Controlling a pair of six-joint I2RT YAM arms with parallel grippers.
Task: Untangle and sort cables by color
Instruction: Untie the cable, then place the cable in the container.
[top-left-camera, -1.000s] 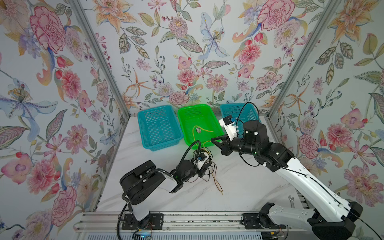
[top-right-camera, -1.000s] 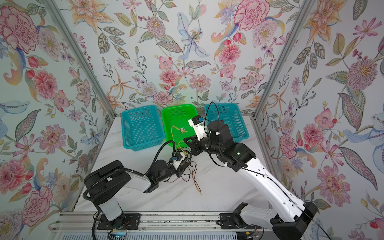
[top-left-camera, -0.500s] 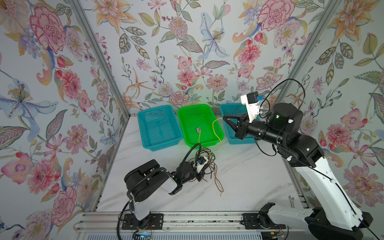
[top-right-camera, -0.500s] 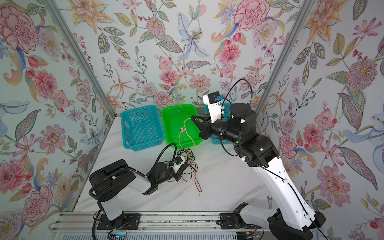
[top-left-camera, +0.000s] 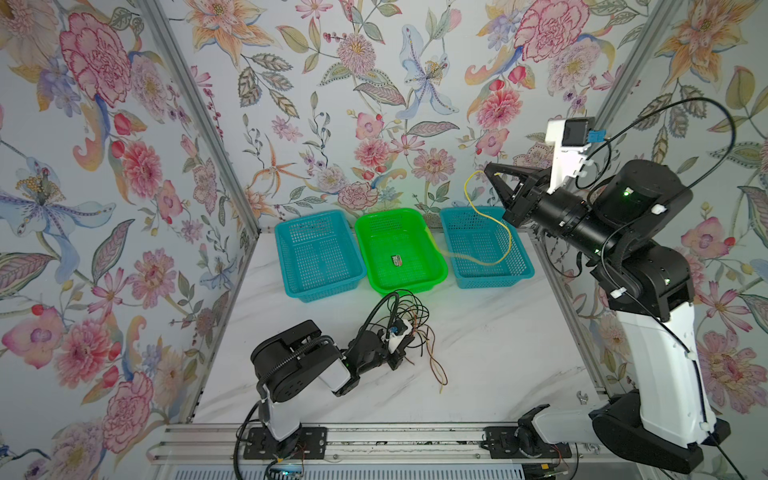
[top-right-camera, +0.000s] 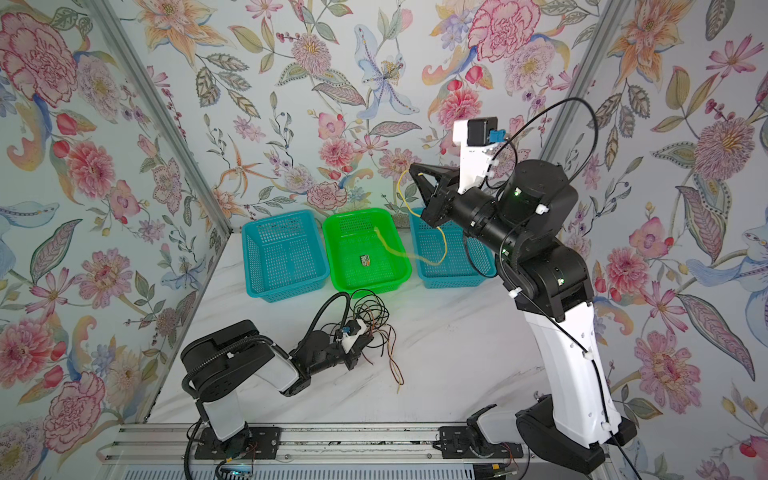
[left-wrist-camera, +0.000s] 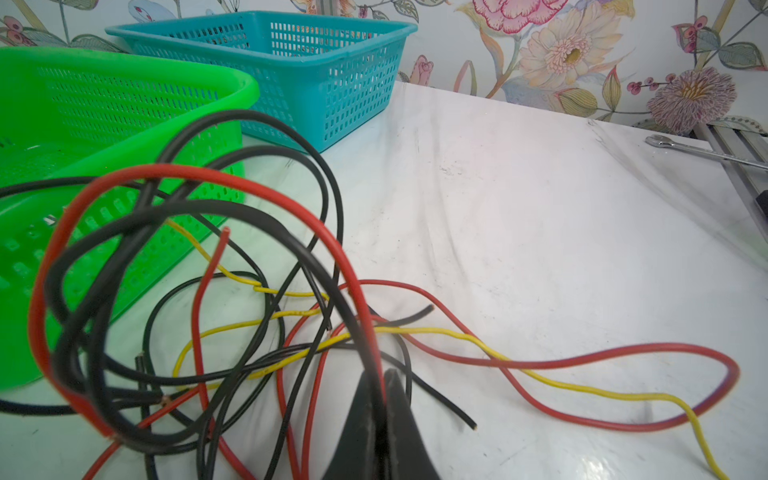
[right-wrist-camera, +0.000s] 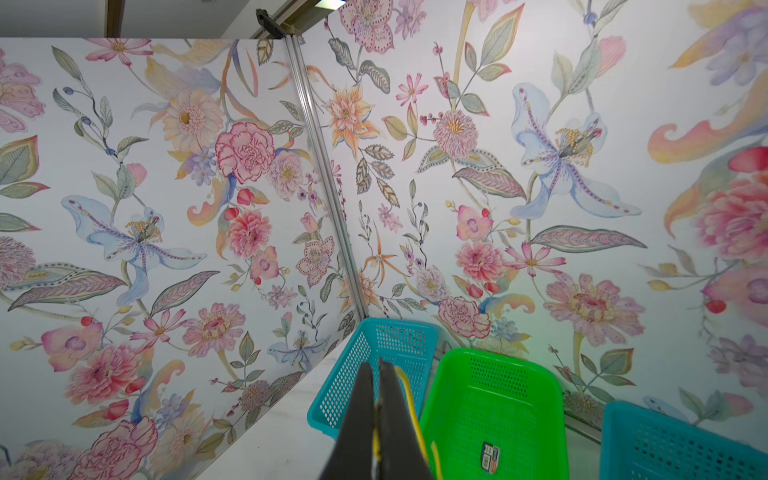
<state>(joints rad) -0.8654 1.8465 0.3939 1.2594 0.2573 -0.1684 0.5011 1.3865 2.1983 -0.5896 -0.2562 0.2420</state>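
Note:
The open basket is below and farther outward, so my right gripper needs to move outward and down over the green basket (top-left-camera: 390, 212) next and let go of the yellow cable (top-left-camera: 508, 237).
The cables (top-left-camera: 409, 309) lie as a tangle of black, red and yellow wires on the white table in front of the green basket (top-left-camera: 390, 212). My left gripper (top-left-camera: 404, 341) sits low in that tangle. In the left wrist view the left gripper (left-wrist-camera: 380, 374) is shut on a red cable (left-wrist-camera: 332, 241) that loops up out of it. My right gripper (top-left-camera: 488, 168) is raised high at the back right, shut on a yellow cable (top-left-camera: 508, 237). This cable hangs over the right teal basket (top-left-camera: 523, 262) and trails toward the green basket. The right wrist view shows the yellow cable (right-wrist-camera: 409, 399) pinched between the shut fingers.
A second teal basket (top-left-camera: 309, 216) stands left of the green one. A small label (top-left-camera: 397, 260) lies in the green basket. A wrench (top-left-camera: 582, 397) lies at the table's right edge. Flowered walls close in three sides.
The right arm has risen and swung back to the right, drawing the yellow cable out of the tangle and over the baskets. The left gripper has closed on the red cable.

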